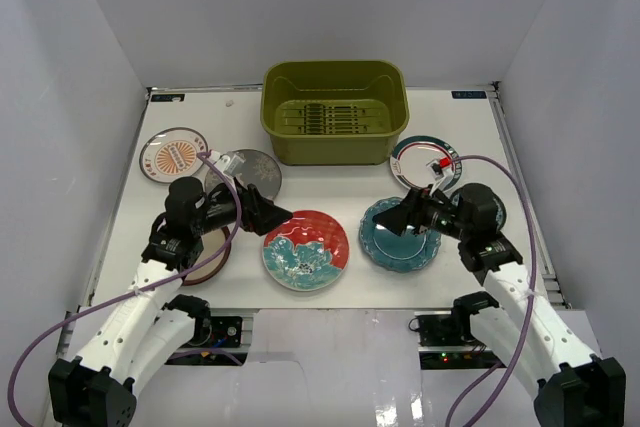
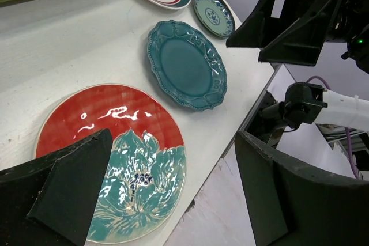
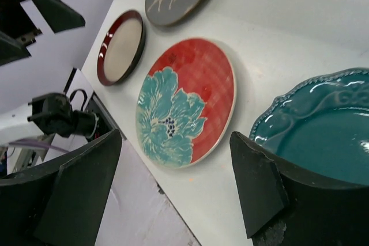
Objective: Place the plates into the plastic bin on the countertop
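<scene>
My right gripper moves down and across, to its left in the top view, onto the red plate's free rim by the teal plate (image 3: 214,145) next.
The olive-green plastic bin (image 1: 335,112) stands empty at the back of the white countertop (image 1: 345,185). The red plate with teal flowers (image 1: 306,249) lies at the front middle, the teal scalloped plate (image 1: 400,236) to its right. My left gripper (image 1: 270,215) is open and empty, just left of and above the red plate (image 2: 109,154). My right gripper (image 1: 405,219) is open and empty over the teal plate's left edge (image 3: 323,133). The white green-ringed plate (image 1: 425,160), sunburst plate (image 1: 173,154), grey plate (image 1: 247,171) and cream red-rimmed plate (image 1: 207,255) lie around them. A small teal plate (image 2: 213,12) shows in the left wrist view.
White walls close in the table on the left, back and right. The front edge of the table runs just below the red plate (image 3: 184,102). The left arm covers part of the cream plate (image 3: 120,47). A small red and white cable plug on my right gripper covers part of the green-ringed plate.
</scene>
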{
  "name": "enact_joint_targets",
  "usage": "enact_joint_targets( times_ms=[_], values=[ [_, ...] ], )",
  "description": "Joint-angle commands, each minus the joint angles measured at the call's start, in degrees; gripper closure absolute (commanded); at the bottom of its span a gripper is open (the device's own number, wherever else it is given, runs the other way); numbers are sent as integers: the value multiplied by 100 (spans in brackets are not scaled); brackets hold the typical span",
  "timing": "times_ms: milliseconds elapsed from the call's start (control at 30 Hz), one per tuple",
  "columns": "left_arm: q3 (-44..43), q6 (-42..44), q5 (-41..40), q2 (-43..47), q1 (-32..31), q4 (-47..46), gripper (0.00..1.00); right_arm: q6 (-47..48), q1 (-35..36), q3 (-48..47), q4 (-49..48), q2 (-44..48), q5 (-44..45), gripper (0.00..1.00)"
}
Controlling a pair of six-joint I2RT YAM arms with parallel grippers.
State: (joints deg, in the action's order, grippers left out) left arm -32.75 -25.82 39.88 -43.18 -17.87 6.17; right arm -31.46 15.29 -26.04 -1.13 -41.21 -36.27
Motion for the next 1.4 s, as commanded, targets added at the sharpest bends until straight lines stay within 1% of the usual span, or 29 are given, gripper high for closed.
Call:
enact_joint_targets(
  times_ms=[0, 100, 233, 333, 367, 500, 567, 700, 833, 933, 1067, 1100, 1267, 1367],
  values=[
    [-205, 104, -33, 116, -24, 103, 2, -27, 518, 143, -221, -115, 454, 18],
    [-196, 95, -164, 178, -24, 200, 2, -149, 1001, 344, -221, -185, 858, 18],
    [-231, 16, -603, 204, -24, 463, 2, -430, 1660, 547, -265, -221, 1533, 20],
    [-293, -19, -849, 309, -24, 778, 2, -641, 2029, 688, -405, -265, 1903, 23],
    [-310, -2, -1094, 354, -24, 902, 2, -781, 2126, 723, -432, -282, 2035, 24],
    [-355, 139, -1667, 600, -24, 1464, 2, -1054, 2505, 899, -564, -483, 2615, 25],
    [-267, 165, -1816, 749, -24, 1483, 2, -1142, 2646, 987, -721, -572, 2722, 26],
    [-240, 174, -1843, 750, -24, 1466, 2, -1327, 2751, 1057, -1205, -1027, 2757, 27],
    [-205, 183, -1861, 793, -15, 1474, 2, -1643, 2970, 1057, -1820, -1582, 2730, 35],
    [-188, 174, -1870, 820, -6, 1466, 2, -1967, 3322, 1084, -2172, -1881, 3064, 39],
    [-188, 174, -1835, 837, -6, 1474, 2, -2337, 3709, 1119, -2287, -2215, 3556, 39],
    [-188, 157, -1826, 863, -15, 1466, 2, -2416, 3796, 1136, -2322, -2259, 3800, 39],
    [-179, 157, -1852, 995, -15, 1466, 2, -2943, 3885, 1347, -2629, -2576, 4171, 39],
    [-179, 157, -1861, 1013, -15, 1466, 2, -3085, 3894, 1418, -2840, -2769, 4303, 39]
  ],
)
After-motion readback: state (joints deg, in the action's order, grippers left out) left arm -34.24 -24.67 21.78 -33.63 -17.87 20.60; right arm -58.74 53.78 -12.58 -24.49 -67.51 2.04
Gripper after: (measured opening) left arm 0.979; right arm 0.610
